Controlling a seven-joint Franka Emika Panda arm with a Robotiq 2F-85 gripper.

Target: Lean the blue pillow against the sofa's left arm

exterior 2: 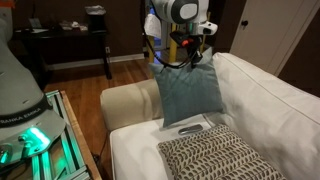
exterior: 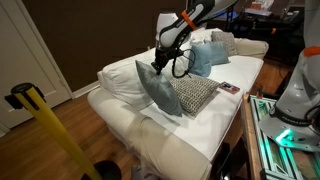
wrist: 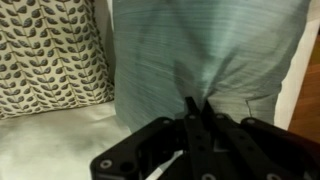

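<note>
Next, my gripper brings the blue pillow's top edge down over toward the sofa's rounded cream arm (exterior: 140, 122) (wrist: 298, 72), because the pillow still stands upright beside it.
The blue pillow (exterior: 158, 90) is a plain dusty grey-blue square. It stands on edge on the sofa seat and fills the wrist view (wrist: 200, 50). In an exterior view it (exterior 2: 190, 92) sits just beside the sofa's left arm (exterior 2: 130, 105), a low rounded cream end pad. I cannot tell whether pillow and arm touch. My gripper (exterior 2: 190, 55) is above the pillow, shut on a pinch of fabric at its top edge (wrist: 197, 103). It also shows from the other side (exterior: 160, 62).
A grey-and-white patterned pillow (exterior 2: 215, 155) lies on the seat next to the blue one (exterior: 196, 95). A brighter light-blue pillow (exterior: 206, 58) sits further along. A small flat object (exterior: 228, 88) lies on the seat. The puffy white back cushion (exterior 2: 270, 95) runs behind. A yellow post (exterior: 45, 125) stands on the floor.
</note>
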